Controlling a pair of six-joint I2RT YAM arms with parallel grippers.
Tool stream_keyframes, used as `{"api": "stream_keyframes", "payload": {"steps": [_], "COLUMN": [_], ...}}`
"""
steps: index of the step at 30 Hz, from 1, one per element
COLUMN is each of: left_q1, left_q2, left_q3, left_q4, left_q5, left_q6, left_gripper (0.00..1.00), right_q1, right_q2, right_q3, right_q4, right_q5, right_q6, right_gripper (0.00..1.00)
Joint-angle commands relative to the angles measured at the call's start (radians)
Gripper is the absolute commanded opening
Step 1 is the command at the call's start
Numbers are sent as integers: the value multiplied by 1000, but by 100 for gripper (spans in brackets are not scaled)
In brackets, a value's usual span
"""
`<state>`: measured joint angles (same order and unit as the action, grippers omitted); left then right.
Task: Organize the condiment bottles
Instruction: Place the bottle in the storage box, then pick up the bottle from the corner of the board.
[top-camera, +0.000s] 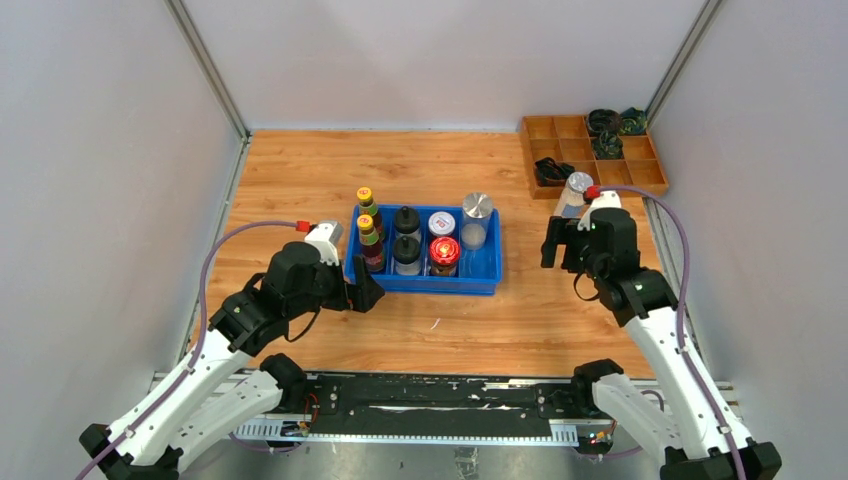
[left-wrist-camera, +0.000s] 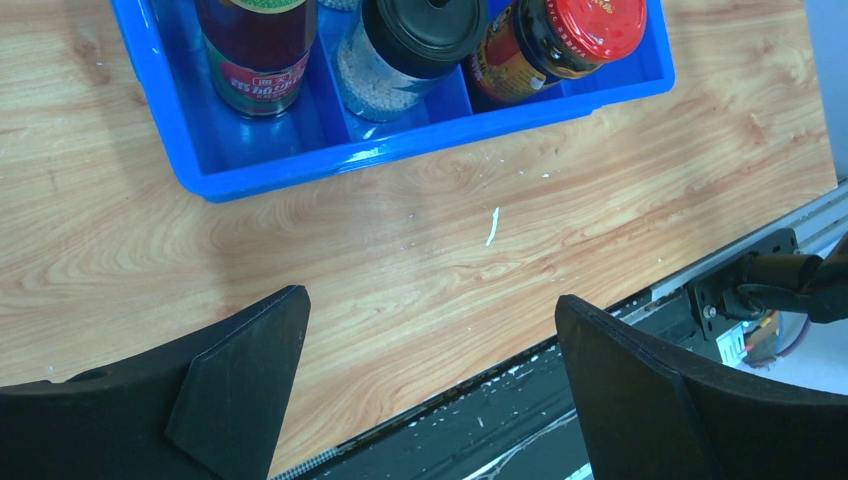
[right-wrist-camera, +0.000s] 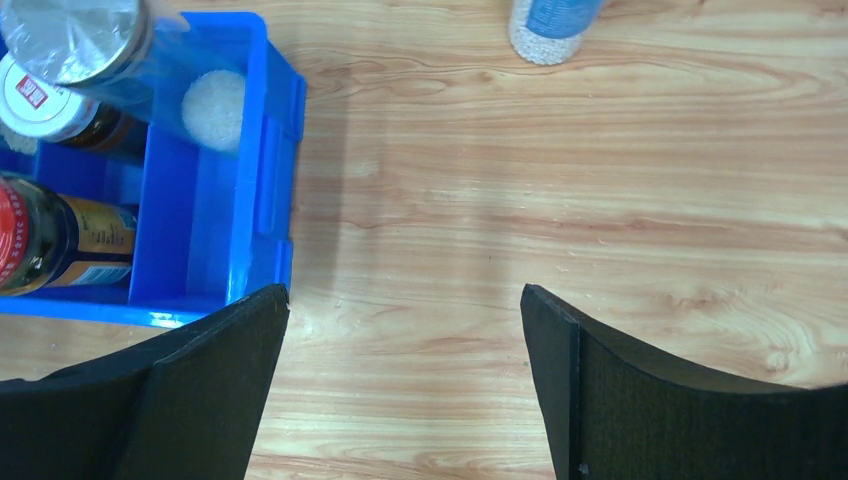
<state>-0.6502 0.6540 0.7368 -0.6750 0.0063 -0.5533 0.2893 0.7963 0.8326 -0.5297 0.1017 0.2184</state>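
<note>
The loose silver-lidded jar stands outside the bin (top-camera: 488, 268), outward of the robot's right gripper, so next the gripper needs to reach outward over the jar's lid (top-camera: 579, 182), then move down and close around it.
A blue bin (top-camera: 488, 268) holds two yellow-capped sauce bottles (top-camera: 365, 200) (top-camera: 369, 238), two black-lidded shakers (top-camera: 406, 220) (top-camera: 406, 250), a white-lidded jar (top-camera: 441, 223), a red-lidded jar (top-camera: 444, 252) and a silver-lidded jar (top-camera: 477, 213). A second silver-lidded jar (top-camera: 574, 192) stands on the table outside the bin, just behind my right gripper (top-camera: 562, 250); its base shows in the right wrist view (right-wrist-camera: 548, 25). The right gripper (right-wrist-camera: 405, 320) is open and empty over bare wood. My left gripper (top-camera: 360, 288) (left-wrist-camera: 430, 330) is open and empty beside the bin's (left-wrist-camera: 300, 160) near left corner.
A wooden compartment tray (top-camera: 590, 155) with black and green coiled items stands at the back right, close to the loose jar. Grey walls close in the left, back and right. A black rail (top-camera: 430, 395) runs along the table's near edge.
</note>
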Motion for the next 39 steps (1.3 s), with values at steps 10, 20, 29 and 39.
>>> {"api": "stream_keyframes", "payload": {"steps": [10, 20, 29, 39], "left_q1": [-6, -7, -7, -6], "left_q2": [-2, 0, -4, -38], "left_q3": [-3, 0, -11, -55], "left_q4": [25, 25, 32, 66], "left_q5": [9, 21, 23, 40], "left_q6": [2, 5, 4, -16], "left_gripper": [100, 100, 100, 100], "right_q1": [-84, -86, -88, -99], "right_q2": [-9, 2, -1, 120], "right_q3": [-29, -29, -41, 38], "right_q4": [-27, -24, -23, 43], "right_q5": [-130, -136, -127, -43], "right_q6": [13, 15, 16, 27], "right_gripper": [92, 92, 92, 91]}}
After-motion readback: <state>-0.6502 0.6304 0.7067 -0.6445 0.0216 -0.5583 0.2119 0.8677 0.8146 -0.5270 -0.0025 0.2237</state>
